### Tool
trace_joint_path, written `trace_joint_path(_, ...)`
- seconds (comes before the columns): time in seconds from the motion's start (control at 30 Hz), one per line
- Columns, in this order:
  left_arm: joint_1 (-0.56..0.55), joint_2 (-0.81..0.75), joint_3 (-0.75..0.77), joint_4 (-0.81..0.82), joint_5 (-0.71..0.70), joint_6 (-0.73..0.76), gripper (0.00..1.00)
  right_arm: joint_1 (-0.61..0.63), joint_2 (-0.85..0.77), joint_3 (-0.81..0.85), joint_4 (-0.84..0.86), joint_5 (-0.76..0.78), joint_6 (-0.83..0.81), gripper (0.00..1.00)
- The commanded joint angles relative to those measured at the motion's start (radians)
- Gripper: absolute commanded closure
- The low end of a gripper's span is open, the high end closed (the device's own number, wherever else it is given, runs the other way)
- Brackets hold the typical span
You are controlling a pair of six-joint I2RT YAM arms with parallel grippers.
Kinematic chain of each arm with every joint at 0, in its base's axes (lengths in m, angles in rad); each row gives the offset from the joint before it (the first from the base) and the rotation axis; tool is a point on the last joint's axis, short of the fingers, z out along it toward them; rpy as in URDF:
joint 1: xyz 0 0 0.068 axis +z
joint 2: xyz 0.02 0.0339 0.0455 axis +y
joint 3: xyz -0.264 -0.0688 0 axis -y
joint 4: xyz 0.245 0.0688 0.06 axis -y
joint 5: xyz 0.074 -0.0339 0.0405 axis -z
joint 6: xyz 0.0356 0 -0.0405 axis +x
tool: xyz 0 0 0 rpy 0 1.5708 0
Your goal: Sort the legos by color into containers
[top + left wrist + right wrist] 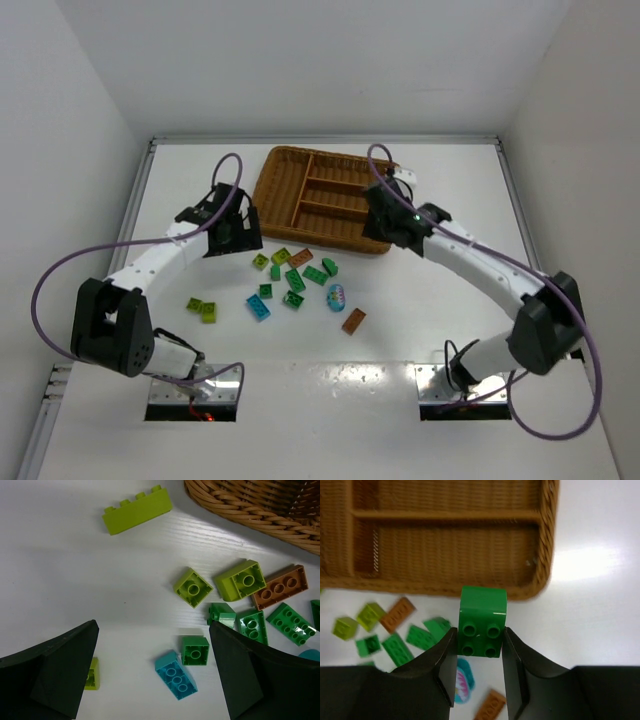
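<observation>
I will next use my right gripper to carry the green lego outward past the dividers and over the tray's far slot (341,168). That slot looks empty, so I will go down and let go of the lego there.
The brown wicker tray (276,166) sits at the back centre, with one long section and three slots. Loose legos lie in front of it: lime (201,309), teal (258,307), dark green (294,280) and orange-brown (353,320). My right gripper (480,640) is shut on a dark green 2x2 brick (482,615), held above the table just in front of the tray's near rim (445,587). My left gripper (155,675) is open above bare table, well behind a teal brick (176,675) and a small green brick (195,650). It holds nothing.
A pale blue patterned egg (336,296) lies among the bricks and shows in the right wrist view (465,677). A long lime brick (137,510) lies apart near the tray's left corner (260,505). White walls enclose the table on three sides.
</observation>
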Motion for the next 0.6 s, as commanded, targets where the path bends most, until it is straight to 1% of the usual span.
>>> trace_joint_path(0.0, -0.011, -0.020, 0.035, 0.003, -0.029, -0.019, 0.00, -0.027, 0.141, 0.199, -0.001, 0.027, -0.083, 0.75)
trace_joint_path(0.03, -0.011, -0.020, 0.035, 0.003, -0.029, -0.019, 0.00, -0.047, 0.227, 0.286, -0.001, 0.003, -0.110, 0.75)
trace_joint_path(0.07, -0.011, -0.020, 0.035, 0.003, -0.029, -0.019, 0.00, -0.047, 0.228, 0.287, -0.001, 0.003, -0.121, 0.75)
trace_joint_path(0.1, -0.011, -0.020, 0.035, -0.006, -0.029, -0.029, 0.00, -0.064, 0.314, 0.377, -0.001, -0.012, -0.133, 0.75)
trace_joint_path(0.13, -0.011, -0.020, 0.035, -0.006, -0.039, -0.029, 0.00, -0.088, 0.359, 0.426, -0.001, -0.026, -0.144, 0.75)
trace_joint_path(0.17, -0.011, -0.020, 0.044, -0.006, -0.040, -0.029, 0.00, -0.101, 0.407, 0.528, -0.014, -0.035, -0.160, 0.75)
trace_joint_path(0.2, -0.011, -0.020, 0.045, -0.017, -0.040, -0.029, 0.00, -0.110, 0.454, 0.582, -0.030, -0.036, -0.160, 0.75)
trace_joint_path(0.23, -0.011, -0.020, 0.045, -0.017, -0.040, -0.029, 0.00, -0.130, 0.546, 0.685, -0.042, -0.048, -0.175, 0.75)
trace_joint_path(0.33, -0.011, -0.020, 0.055, -0.017, -0.040, -0.020, 0.00, -0.159, 0.675, 0.834, -0.077, -0.063, -0.175, 0.75)
trace_joint_path(0.37, -0.011, -0.020, 0.067, -0.017, -0.040, -0.019, 0.00, -0.176, 0.758, 0.929, -0.090, -0.063, -0.184, 0.75)
trace_joint_path(0.47, -0.011, -0.002, 0.086, -0.017, -0.040, -0.019, 0.00, -0.200, 0.864, 1.082, -0.134, -0.085, -0.184, 0.74)
trace_joint_path(0.5, -0.011, 0.007, 0.086, -0.017, -0.040, -0.019, 0.00, -0.216, 0.921, 1.110, -0.143, -0.094, -0.184, 0.74)
trace_joint_path(0.57, -0.011, 0.007, 0.086, -0.017, -0.030, -0.010, 0.00, -0.229, 0.955, 1.138, -0.131, -0.103, -0.184, 0.72)
